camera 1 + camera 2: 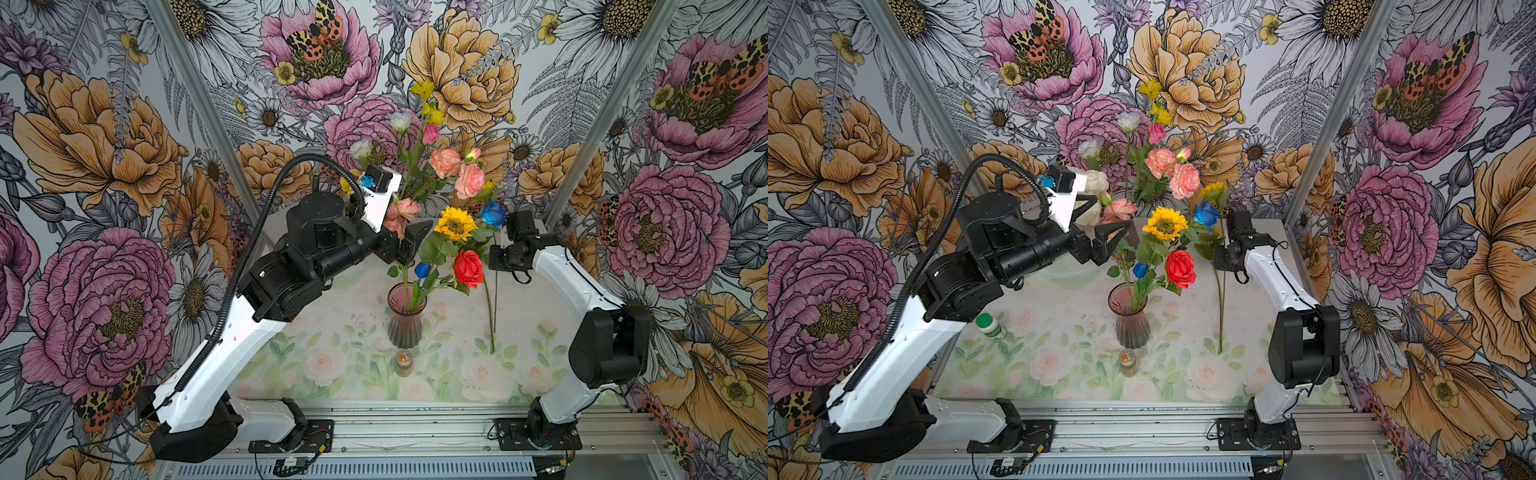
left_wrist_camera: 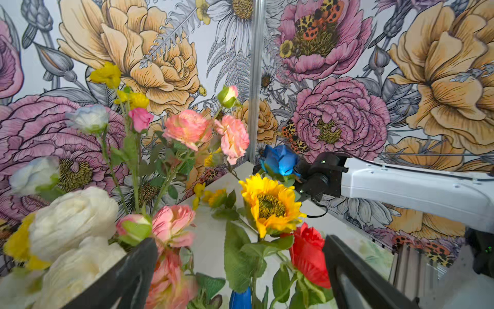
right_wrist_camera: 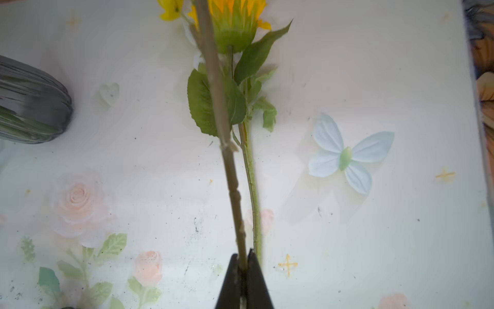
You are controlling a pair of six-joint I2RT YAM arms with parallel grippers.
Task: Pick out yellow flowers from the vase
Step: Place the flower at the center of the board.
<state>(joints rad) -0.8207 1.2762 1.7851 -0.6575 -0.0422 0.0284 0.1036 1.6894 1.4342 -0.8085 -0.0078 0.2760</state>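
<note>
I need to move my right gripper down toward the tabletop next and let go of the sunflower it holds by the stem on the clear tabletop beside the stem of the lying sunflower.
A ribbed purple glass vase stands mid-table holding a sunflower, a red rose and a blue bud. My left gripper is open, level with the blooms. The sunflower's stem and leaves lie beyond its fingertips. My right gripper is shut on a bare brownish-green stem that hangs toward the table. A blue rose sits just above that gripper. Yellow sprays rise in the bunch behind.
A second sunflower lies flat on the table under the right arm. White and pink roses crowd the back. A small gold-lidded jar stands before the vase, and a green-capped bottle stands at the left. Papered walls close in on three sides.
</note>
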